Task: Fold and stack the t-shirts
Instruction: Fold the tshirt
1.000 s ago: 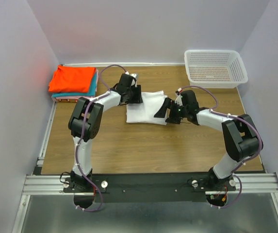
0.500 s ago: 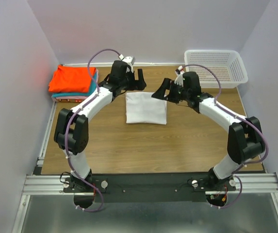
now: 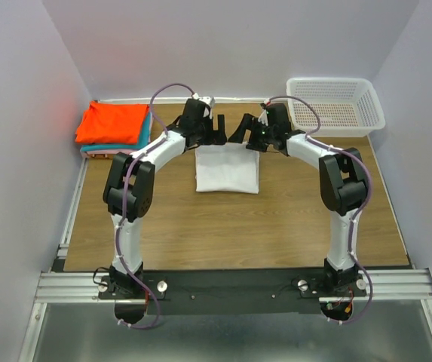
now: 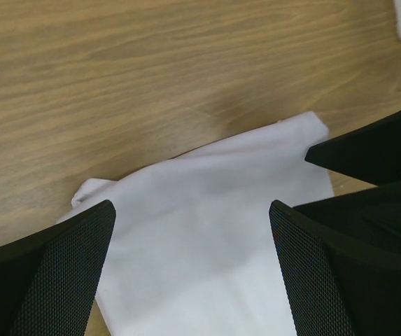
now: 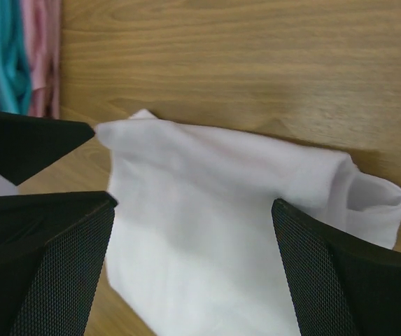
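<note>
I will move my left gripper down and back first, then close it, to get to the stack-facing edge of the folded white t-shirt (image 3: pixel 227 168).
A folded white t-shirt (image 3: pixel 227 168) lies flat on the wooden table (image 3: pixel 200 226) at the middle. It also shows in the left wrist view (image 4: pixel 200 231) and the right wrist view (image 5: pixel 207 210). My left gripper (image 3: pixel 214 133) is open and empty over its far left edge. My right gripper (image 3: pixel 243 136) is open and empty over its far right edge. The two grippers face each other closely. A stack of folded t-shirts, orange-red (image 3: pixel 112 122) on top of teal and pink ones, sits at the far left; it also shows in the right wrist view (image 5: pixel 11 49).
A white mesh basket (image 3: pixel 335 105) stands at the far right corner. Walls close the table on the left, back and right. A metal rail (image 3: pixel 231 285) runs along the near edge by the arm bases.
Both grippers have let go of the white shirt and moved to its far edge, coming close together. The shirt lies folded and has not shifted in the last half second.
</note>
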Tool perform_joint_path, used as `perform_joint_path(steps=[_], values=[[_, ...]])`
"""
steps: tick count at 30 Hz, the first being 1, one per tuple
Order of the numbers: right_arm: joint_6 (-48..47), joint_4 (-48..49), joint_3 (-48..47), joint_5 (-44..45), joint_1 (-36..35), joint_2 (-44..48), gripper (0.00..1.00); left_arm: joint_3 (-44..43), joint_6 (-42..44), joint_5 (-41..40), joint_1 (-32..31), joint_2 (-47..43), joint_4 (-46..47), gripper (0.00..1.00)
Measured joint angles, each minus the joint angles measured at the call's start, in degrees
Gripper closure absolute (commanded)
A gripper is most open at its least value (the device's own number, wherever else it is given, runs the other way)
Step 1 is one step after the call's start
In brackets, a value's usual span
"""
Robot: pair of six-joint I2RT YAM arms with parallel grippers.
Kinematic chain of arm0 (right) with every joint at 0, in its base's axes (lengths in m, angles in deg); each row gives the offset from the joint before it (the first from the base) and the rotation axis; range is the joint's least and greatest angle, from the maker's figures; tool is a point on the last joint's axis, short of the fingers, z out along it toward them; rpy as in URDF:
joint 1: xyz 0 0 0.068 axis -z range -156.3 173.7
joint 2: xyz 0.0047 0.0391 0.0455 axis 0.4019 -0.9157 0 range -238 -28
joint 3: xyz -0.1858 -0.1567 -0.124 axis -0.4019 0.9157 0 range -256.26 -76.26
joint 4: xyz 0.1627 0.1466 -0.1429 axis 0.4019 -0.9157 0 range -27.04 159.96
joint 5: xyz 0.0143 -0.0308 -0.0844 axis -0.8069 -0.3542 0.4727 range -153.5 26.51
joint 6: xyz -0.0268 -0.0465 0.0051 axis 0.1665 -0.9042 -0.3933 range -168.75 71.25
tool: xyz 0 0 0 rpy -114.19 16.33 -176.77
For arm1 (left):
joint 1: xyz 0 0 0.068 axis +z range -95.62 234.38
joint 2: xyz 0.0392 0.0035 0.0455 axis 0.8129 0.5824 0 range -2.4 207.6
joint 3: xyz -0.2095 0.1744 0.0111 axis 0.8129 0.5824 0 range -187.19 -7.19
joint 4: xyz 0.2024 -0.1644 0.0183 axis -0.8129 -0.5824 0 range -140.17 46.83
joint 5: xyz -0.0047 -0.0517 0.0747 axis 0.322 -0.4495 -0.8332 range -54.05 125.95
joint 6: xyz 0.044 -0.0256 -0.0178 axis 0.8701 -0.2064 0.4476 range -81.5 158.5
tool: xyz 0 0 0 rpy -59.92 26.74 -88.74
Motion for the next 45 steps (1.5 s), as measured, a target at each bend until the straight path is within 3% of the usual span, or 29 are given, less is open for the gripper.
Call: perform_joint_path(steps=[7,11,18,22,31,35,45], values=[[1.5,1.5,-0.9,-2.5,2.0,-7.6,0.00,1.9,-0.4,1.4,0.1,4.2,0.7,0.02],[1.4,3.6,0.3,-4.2,2.5,-8.0,0.00,8.4,-0.8,1.9,-0.2,4.0,5.6,0.02],[0.2,9.3,8.5,-6.2,2.5,-4.3,0.00,23.3,-3.6,1.9,-1.1,-5.1,14.2,0.02],[-1.9,9.0,12.4,-7.0,2.1,-1.1,0.00,29.8,-5.4,1.4,-2.9,-11.1,13.3,0.02],[-4.5,0.9,23.5,-3.6,2.1,14.9,0.00,37.3,-9.0,-2.8,-8.2,-25.9,10.1,0.02],[-4.1,0.3,32.1,-0.2,2.1,30.2,0.00,41.8,-11.6,-4.5,-9.0,-31.0,10.1,0.02],[-0.6,-2.1,48.0,8.2,2.1,54.4,0.00,44.5,-14.8,-8.9,-8.8,-28.9,8.4,0.02]])
